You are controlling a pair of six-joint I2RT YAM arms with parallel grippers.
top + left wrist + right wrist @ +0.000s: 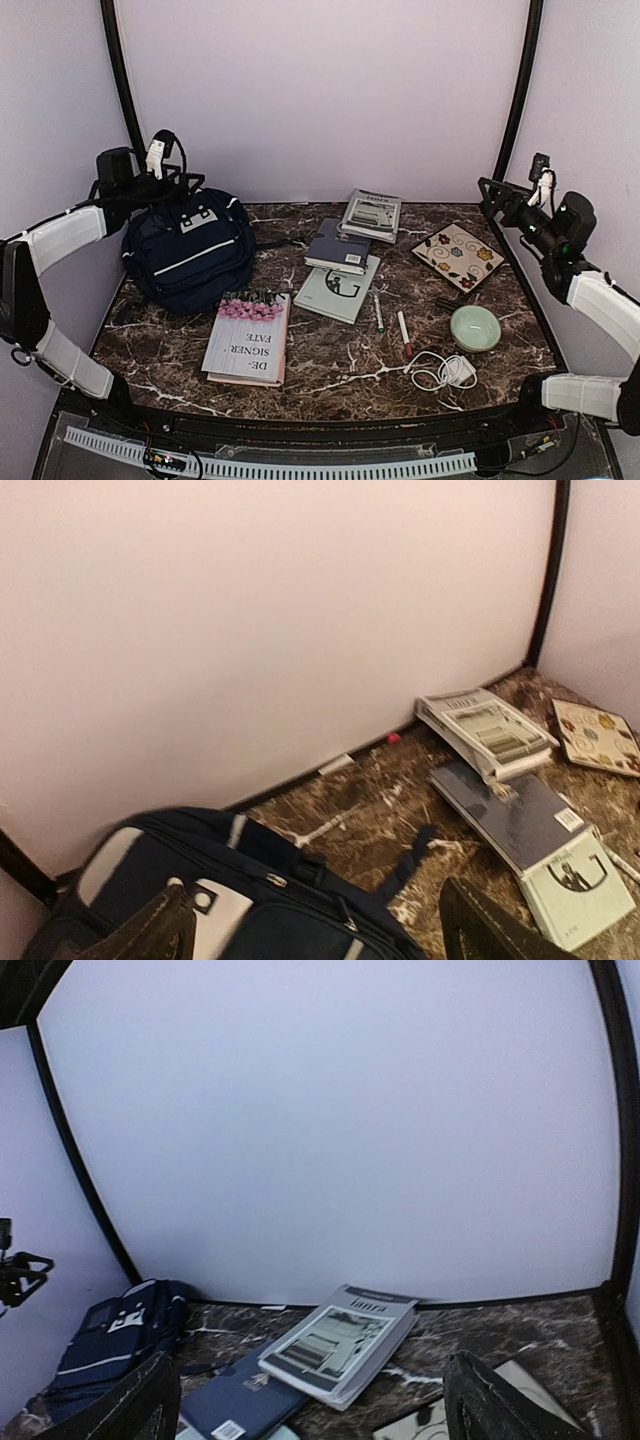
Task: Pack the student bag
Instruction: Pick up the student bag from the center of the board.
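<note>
I need to move my left gripper down and back past the patch next, with its fingers already open, because the fabric (222,256) beside the long white stripe is below and back of it.
The student bag (188,250), navy with white stripes and a white patch, lies zipped at the table's back left. My left gripper (186,183) hovers over its top end, open; in the left wrist view the bag (250,900) fills the bottom, under and between the spread fingers (150,930), which hold nothing. My right gripper (490,190) hangs in the air at the back right, open and empty. In its wrist view the right gripper (315,1405) faces a grey magazine (340,1340), with the bag (115,1340) far off to the left.
A grey magazine (371,214), a dark blue notebook (338,246) and a pale green book (338,288) overlap mid-table. A pink-flowered book (248,338) lies in front of the bag. A floral pad (459,255), green bowl (474,327), white cable (445,370) and two pens (378,312) lie to the right.
</note>
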